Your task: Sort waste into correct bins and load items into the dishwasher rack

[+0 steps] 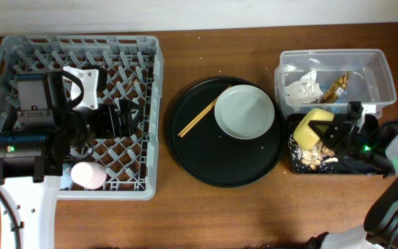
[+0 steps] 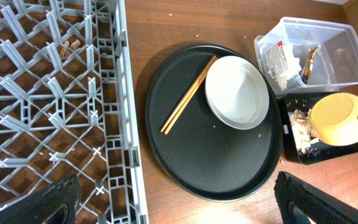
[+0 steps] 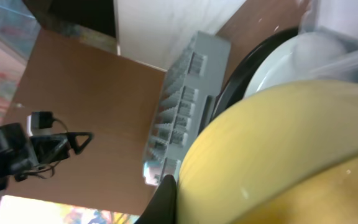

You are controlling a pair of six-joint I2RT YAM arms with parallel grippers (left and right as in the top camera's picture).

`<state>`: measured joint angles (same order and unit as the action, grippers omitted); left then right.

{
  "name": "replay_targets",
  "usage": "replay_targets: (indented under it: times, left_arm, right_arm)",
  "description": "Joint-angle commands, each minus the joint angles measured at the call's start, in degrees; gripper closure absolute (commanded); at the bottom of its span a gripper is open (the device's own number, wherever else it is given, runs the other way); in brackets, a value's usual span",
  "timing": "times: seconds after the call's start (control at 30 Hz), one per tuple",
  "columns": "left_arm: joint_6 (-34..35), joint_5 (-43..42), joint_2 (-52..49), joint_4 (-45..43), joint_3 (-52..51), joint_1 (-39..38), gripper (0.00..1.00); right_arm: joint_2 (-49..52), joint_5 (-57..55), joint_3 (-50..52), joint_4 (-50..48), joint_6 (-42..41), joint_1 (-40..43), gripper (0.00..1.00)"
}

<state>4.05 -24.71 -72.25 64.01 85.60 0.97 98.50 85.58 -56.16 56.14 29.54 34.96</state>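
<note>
My right gripper will level the tipped bowl as it moves it left in the overhead view, then lower it onto the near part of the round tray, which plate and chopsticks leave bare.
The grey dishwasher rack stands at the left with a pink cup in its near corner. My left gripper hangs over the rack, open and empty; its fingers are spread wide in the left wrist view. The pale plate and the chopsticks lie on the round black tray. My right gripper is shut on the yellow bowl, tilted over the shallow black tray, which holds food scraps. The clear tub holds tissue and the wrapper. The blue cup is partly in view beside the pink cup in the rack.
The left arm's body covers the middle and left of the rack. A small brown bit lies on the rack's grid floor. The lower right of the right wrist view is filled by the yellow bowl. Bare wooden table lies in front of the round tray.
</note>
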Motion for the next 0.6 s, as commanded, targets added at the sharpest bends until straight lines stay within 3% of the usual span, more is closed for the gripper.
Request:
replay_targets:
  times: [0.0, 0.07, 0.17, 0.23, 0.3, 0.4, 0.5, 0.57]
  left_arm:
    - [-1.14, -0.81, -0.17, 0.02, -0.17, -0.22, 0.01]
    - [-1.14, -0.83, -0.17, 0.11, -0.17, -0.22, 0.01]
    - [-1.14, -0.85, -0.17, 0.72, -0.17, -0.22, 0.01]
    - [-1.14, -0.85, -0.17, 0.24, -0.17, -0.24, 0.01]
    - [-1.11, -0.85, -0.17, -0.35, -0.17, -0.24, 0.01]
    - [-1.11, -0.87, -0.17, -0.28, -0.17, -0.24, 0.01]
    - [-1.09, -1.07, -0.17, -0.02, -0.17, -0.24, 0.01]
    - [-1.11, -1.25, -0.17, 0.02, -0.17, -1.36, 0.01]
  right_arm:
    - [-1.29, -4.92, -0.2, -5.29, -9.94, -1.64, 0.96]
    - [-4.09, -2.97, -1.14, -2.05, -6.12, -3.15, 0.96]
    - [-10.75, -18.29, -7.23, 6.38, -7.67, -5.77, 0.96]
    - [-15.69, -36.85, -9.01, 8.0, -18.62, -16.44, 0.96]
    - [-15.08, -54.27, -8.94, 5.44, -30.1, -39.87, 0.96]
    - [-8.0, -67.49, -8.94, -2.54, -39.21, -63.95, 0.96]
    - [0.72, -71.25, -9.25, -8.17, -47.08, -73.55, 0.95]
    - [1.18, -71.14, -11.15, -9.42, -47.19, -73.18, 0.77]
